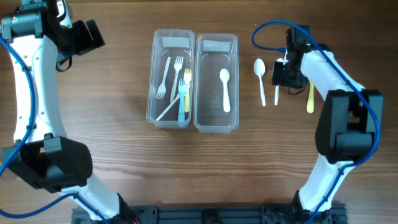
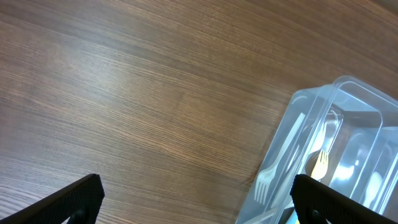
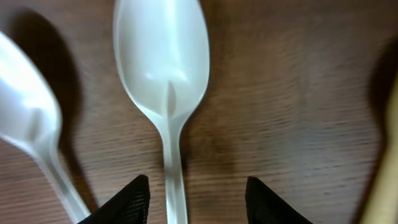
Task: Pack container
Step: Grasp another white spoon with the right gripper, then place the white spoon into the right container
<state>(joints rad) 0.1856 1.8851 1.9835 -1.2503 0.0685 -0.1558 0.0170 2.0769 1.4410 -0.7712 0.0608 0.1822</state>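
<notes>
My gripper's fingers are still above the spoon's handle, one toward each side of it, below its bowl (image 1: 277, 86) (image 3: 175, 194). My right gripper needs to go about 2 cm lower and close on the handle next.
Two clear containers stand side by side mid-table. The left container (image 1: 151, 93) holds white, yellow and blue forks (image 1: 181, 87). The right container (image 1: 235, 87) holds one white spoon (image 1: 225, 87). My right gripper (image 1: 281, 70) is open and low over the table, its fingers (image 3: 198, 183) on either side of the handle of a white spoon (image 3: 163, 62), not closed on it. A second white spoon (image 1: 260, 78) lies just left of it, and also shows in the right wrist view (image 3: 25, 124). My left gripper (image 1: 93, 34) is open and empty (image 2: 199, 205), left of the containers.
A yellow utensil (image 1: 310, 96) lies on the wood table right of my right gripper; its blurred edge shows in the right wrist view (image 3: 388, 124). The left container's corner with forks shows in the left wrist view (image 2: 336, 143).
</notes>
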